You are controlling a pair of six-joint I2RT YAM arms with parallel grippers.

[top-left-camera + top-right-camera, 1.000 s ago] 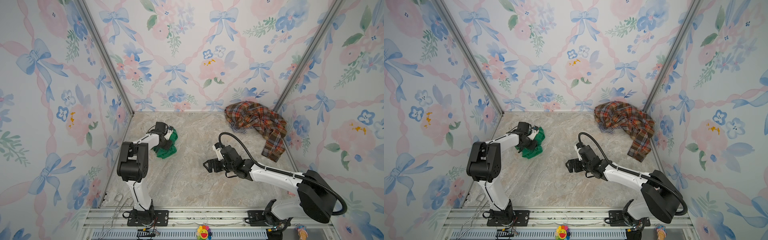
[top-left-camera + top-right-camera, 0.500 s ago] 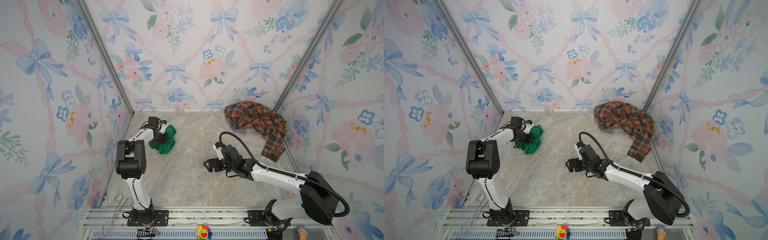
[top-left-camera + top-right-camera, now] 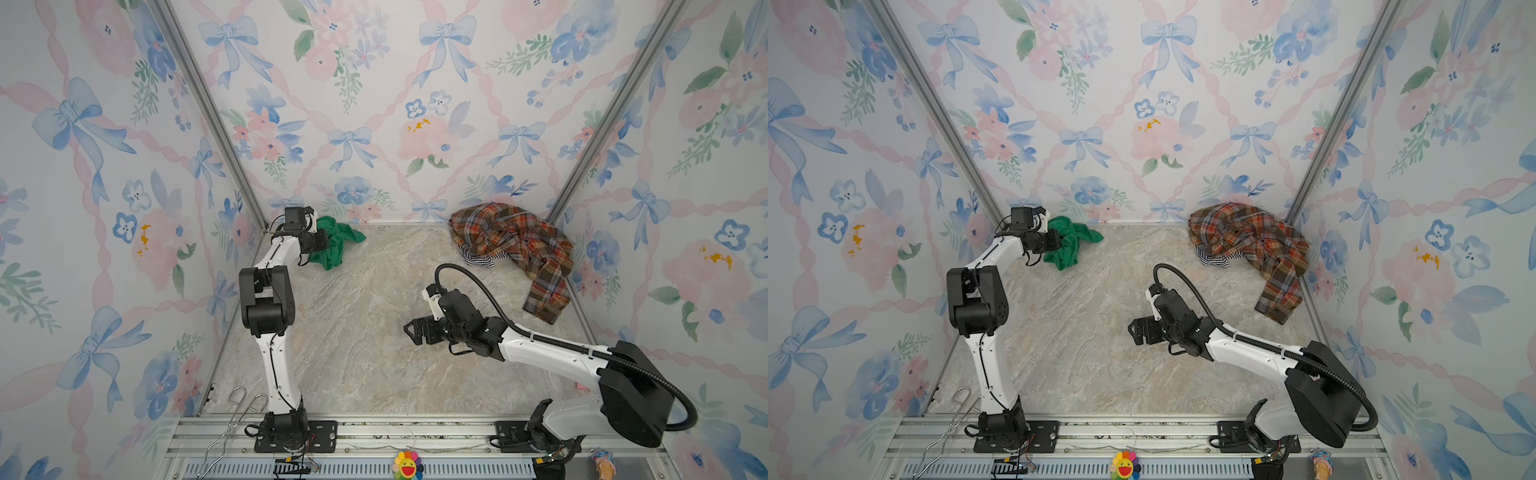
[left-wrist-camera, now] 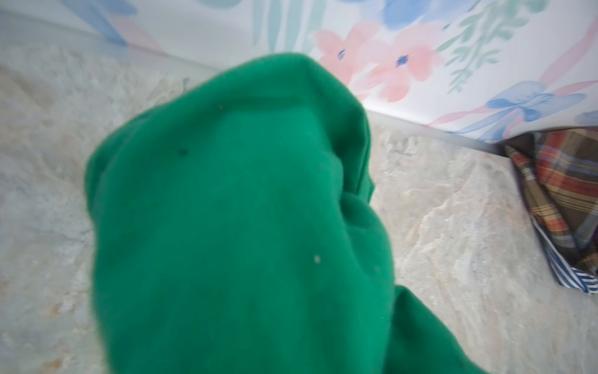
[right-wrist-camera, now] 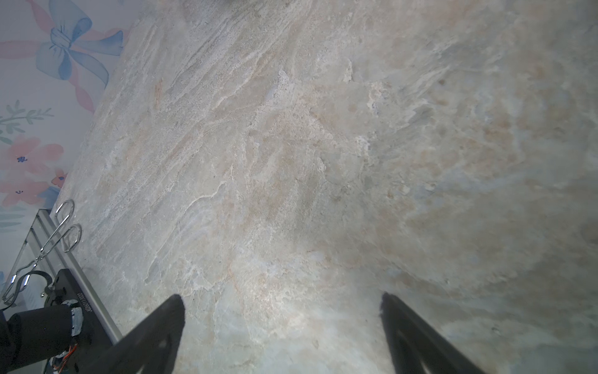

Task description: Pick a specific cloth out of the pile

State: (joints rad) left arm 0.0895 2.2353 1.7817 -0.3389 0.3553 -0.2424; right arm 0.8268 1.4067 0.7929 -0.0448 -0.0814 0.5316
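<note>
I should move my left gripper down and let go of the green cloth on the table, because bare marble is below it, apart from the pile.
The cloth point(image 3: 338, 245) point(image 3: 1073, 243), plain bright green, hangs bunched from my left gripper point(image 3: 322, 241) point(image 3: 1054, 241) near the back left corner. The gripper is shut on it, and the fabric hides its fingers. In the left wrist view the cloth point(image 4: 242, 210) fills the middle and covers the jaws. The pile point(image 3: 515, 241) point(image 3: 1250, 237), a plaid shirt over a small striped piece point(image 3: 478, 261), lies at the back right, apart from the cloth. My right gripper point(image 3: 409, 330) point(image 3: 1133, 330) point(image 5: 283, 307) stands open and holds nothing, low over bare marble mid-table.
Patterned walls close the table on three sides, and the left gripper is close to the back wall. Metal tongs point(image 3: 241, 399) point(image 5: 55, 233) lie at the front left edge by the left arm's base. A rail runs along the front, with a sunflower toy point(image 3: 407, 463) on it.
My left gripper closed on the green cloth and carried it from the left side toward the back wall. The right arm has barely moved.
</note>
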